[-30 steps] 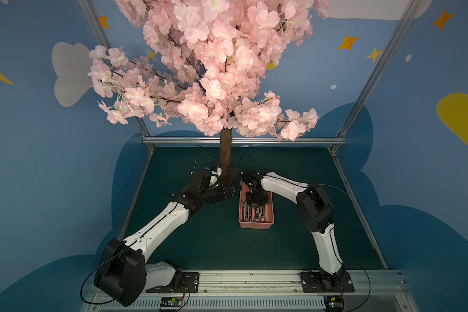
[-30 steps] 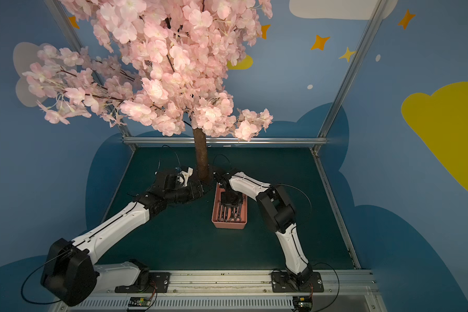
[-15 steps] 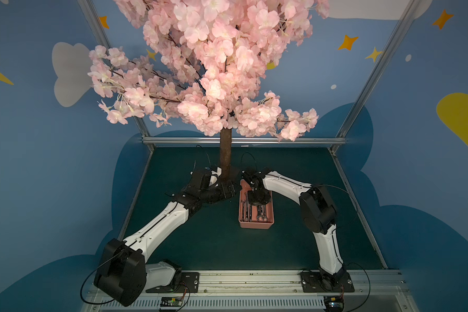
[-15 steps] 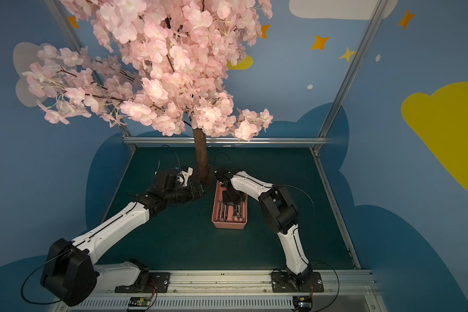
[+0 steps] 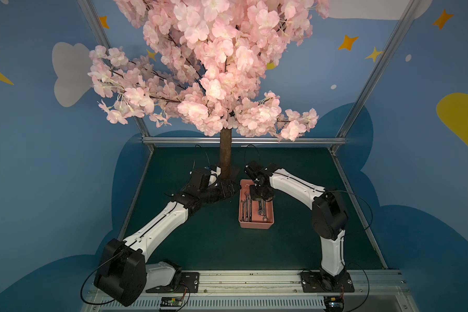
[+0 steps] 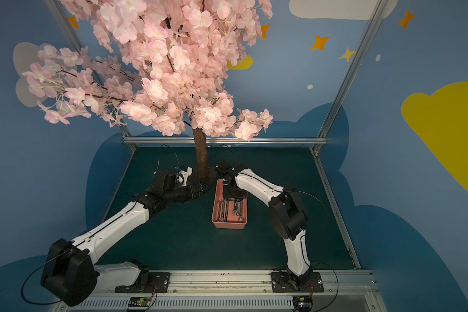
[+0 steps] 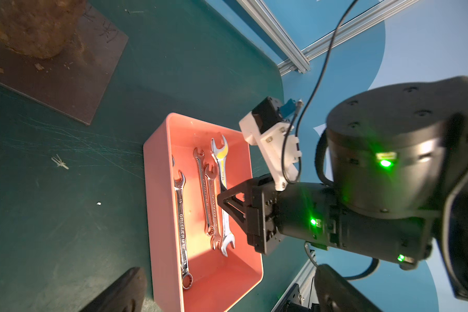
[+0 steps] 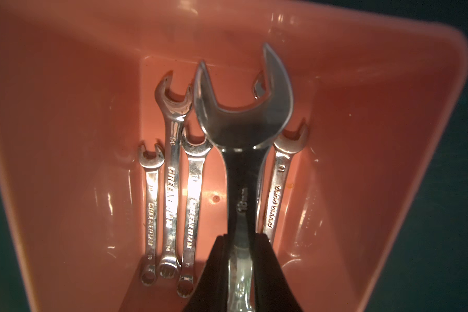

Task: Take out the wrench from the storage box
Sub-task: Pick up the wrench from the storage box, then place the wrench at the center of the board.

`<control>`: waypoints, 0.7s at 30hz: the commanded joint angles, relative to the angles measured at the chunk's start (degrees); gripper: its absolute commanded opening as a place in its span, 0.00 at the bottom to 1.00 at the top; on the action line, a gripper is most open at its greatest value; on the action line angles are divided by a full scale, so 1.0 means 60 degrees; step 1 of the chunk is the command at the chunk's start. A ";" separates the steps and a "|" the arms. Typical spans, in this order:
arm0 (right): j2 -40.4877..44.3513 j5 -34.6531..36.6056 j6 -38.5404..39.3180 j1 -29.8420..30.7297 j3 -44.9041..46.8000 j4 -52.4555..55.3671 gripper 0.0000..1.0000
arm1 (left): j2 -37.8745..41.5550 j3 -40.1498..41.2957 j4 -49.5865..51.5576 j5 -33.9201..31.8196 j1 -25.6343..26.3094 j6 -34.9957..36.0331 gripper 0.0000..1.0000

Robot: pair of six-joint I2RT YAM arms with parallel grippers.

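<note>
My right gripper holds the wrench's shaft and should next rise over the box's side away from the trunk, go down and let go of it, because bare mat [image 5: 286, 211] lies beyond that side of the box.
The salmon-pink storage box [image 5: 256, 226] [image 6: 229, 226] sits on the green mat, right of the tree trunk. Several chrome wrenches lie lengthwise in it. My right gripper [image 8: 239, 239] [image 7: 222, 195] reaches into the box and is shut on the shaft of the largest open-ended wrench [image 8: 243, 116] [image 7: 222, 162]. In the right wrist view its head stands above the smaller wrenches [image 8: 170, 173]. My left gripper [image 7: 230, 297] [image 5: 227, 190] hovers left of the box by the trunk base. It is open and holds nothing.
The tree trunk [image 5: 225, 156] stands on a dark base plate [image 7: 65, 81] just behind and left of the box. Pink blossom branches hang over the back of the mat. Aluminium frame rails [image 5: 243, 140] edge the mat.
The right arm's elbow has swung slightly to the right while its gripper stays over the far half of the box with the wrench. The left arm has not moved.
</note>
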State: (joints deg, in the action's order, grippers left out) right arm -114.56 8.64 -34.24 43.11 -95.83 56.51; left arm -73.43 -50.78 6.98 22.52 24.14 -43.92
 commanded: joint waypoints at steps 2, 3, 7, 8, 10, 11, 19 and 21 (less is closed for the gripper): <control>0.0818 0.0333 0.0038 0.0161 -0.0553 0.0694 0.00 | -0.0059 0.0018 -0.0065 0.0157 -0.0081 0.0097 1.00; 0.0911 0.0373 0.0052 0.0172 -0.0625 0.0792 0.00 | -0.0052 0.0013 -0.0065 0.0164 -0.0083 0.0090 1.00; 0.1234 0.0729 0.0207 0.0229 -0.1136 0.1200 0.00 | -0.0061 0.0030 -0.0097 0.0212 -0.0090 0.0073 1.00; 0.1313 0.0833 0.0227 0.0230 -0.1232 0.1339 0.00 | -0.0058 0.0034 -0.0095 0.0212 -0.0086 0.0071 1.00; 0.1478 0.0971 0.0299 0.0178 -0.1229 0.1521 0.00 | -0.0052 0.0049 -0.0095 0.0229 -0.0110 0.0062 1.00; 0.1585 0.1074 0.0330 0.0136 -0.1179 0.1648 0.00 | -0.0038 0.0039 -0.0087 0.0244 -0.0100 0.0069 1.00; 0.3038 0.1399 0.1087 -0.0485 0.0024 0.2211 0.00 | -0.0153 -0.0070 -0.0256 0.0494 0.0123 -0.0182 1.00; 0.3518 0.1501 0.1327 -0.0760 0.0570 0.2316 0.01 | -0.0248 -0.0142 -0.0270 0.0508 0.0248 -0.0288 1.00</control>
State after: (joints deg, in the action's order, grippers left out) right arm -97.47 15.07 -29.17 40.23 -95.02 66.30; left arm -73.84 -50.78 6.31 24.34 24.77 -44.93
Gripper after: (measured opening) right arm 0.156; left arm 0.999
